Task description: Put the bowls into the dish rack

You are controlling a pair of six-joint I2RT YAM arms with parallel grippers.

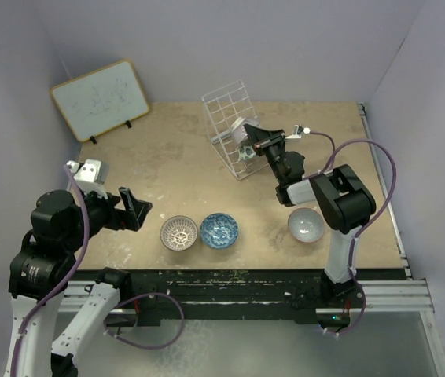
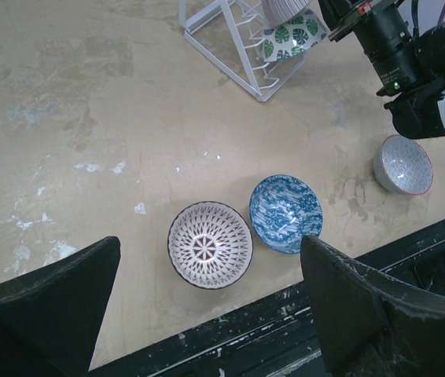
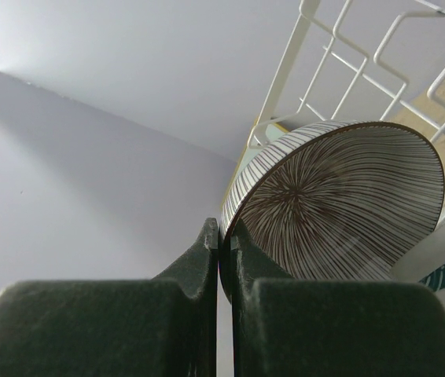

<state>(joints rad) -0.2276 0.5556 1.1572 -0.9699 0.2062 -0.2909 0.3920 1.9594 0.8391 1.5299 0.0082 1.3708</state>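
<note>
The striped bowl is still held, tilted on edge, slightly too high in the rack. My right gripper will go down slightly toward the green-and-white leaf bowl and let go of the striped bowl's rim.
My right gripper is shut on the rim of a bowl with thin brown-mauve radial stripes and holds it tilted on edge inside the white wire dish rack. A green-and-white leaf bowl sits in the rack beside it. On the table stand a brown-and-white radial bowl, a blue bowl touching it, and a pale bowl near the right arm's base. My left gripper is open and empty, hovering above and left of the brown-and-white bowl.
A framed whiteboard leans at the back left. The right arm reaches over the table between the pale bowl and the rack. The black front edge of the table runs just below the bowls.
</note>
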